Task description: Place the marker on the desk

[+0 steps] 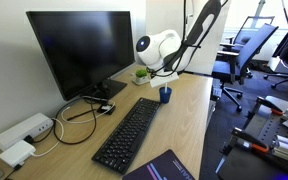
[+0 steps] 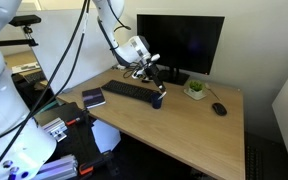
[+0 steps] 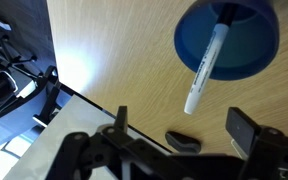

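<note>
My gripper moves down a little toward the blue cup next, to get the marker's pale tip (image 3: 193,103) between its open fingers.
In the wrist view the marker (image 3: 204,68), with a pale barrel and a dark end, stands tilted in a small blue cup (image 3: 229,40) on the light wood desk (image 3: 114,50). Its pale tip sticks out over the cup's rim. My gripper (image 3: 182,125) is open and empty, with both fingers apart above the desk, just short of the cup. In both exterior views the gripper (image 1: 167,76) (image 2: 154,76) hovers right above the blue cup (image 1: 165,95) (image 2: 158,100) on the desk (image 1: 179,125) (image 2: 184,130). The marker's pale barrel sticks up out of the cup there.
A black keyboard (image 1: 129,132) (image 2: 131,91) lies beside the cup, with a monitor (image 1: 79,50) (image 2: 179,45) and a small plant (image 1: 141,74) (image 2: 195,89) behind it. There is also a mouse (image 2: 218,109), a notebook (image 2: 93,98) and a power strip (image 1: 24,130). The desk edge is close in the wrist view.
</note>
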